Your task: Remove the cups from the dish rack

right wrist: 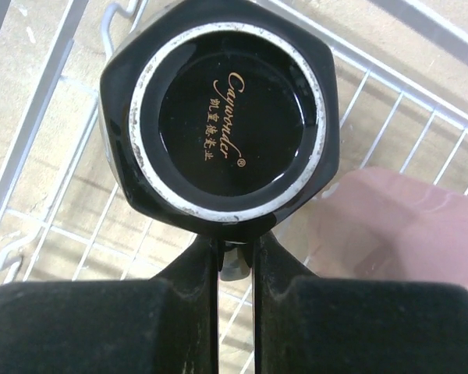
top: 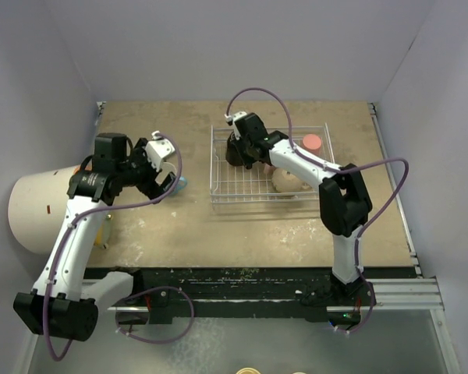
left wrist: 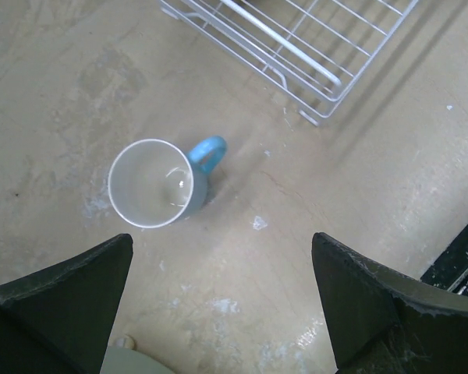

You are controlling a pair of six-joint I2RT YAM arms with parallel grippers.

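The black mug is to the right of my left gripper in the top view, and its handle is taken. I should tilt my left gripper up toward the black mug's side (top: 233,151) and grip it.
The white wire dish rack (top: 218,191) stands mid-table. My right gripper (right wrist: 235,248) is shut on the handle of the black mug (right wrist: 218,117), which is upside down, base up, at the rack's far left corner (top: 235,153). The pale pink mug (right wrist: 398,226) lies right beside it in the rack. The tan mug (top: 285,181) and the coral tumbler (top: 312,142) are also in the rack. The light blue mug (left wrist: 152,183) stands upright on the table left of the rack (left wrist: 312,66). My left gripper (left wrist: 222,265) is open and empty above the table near it.
A big white cylinder (top: 35,210) lies at the left edge beside my left arm. A small pale object (left wrist: 132,360) sits on the table under my left gripper. The walls close the table at the back and sides.
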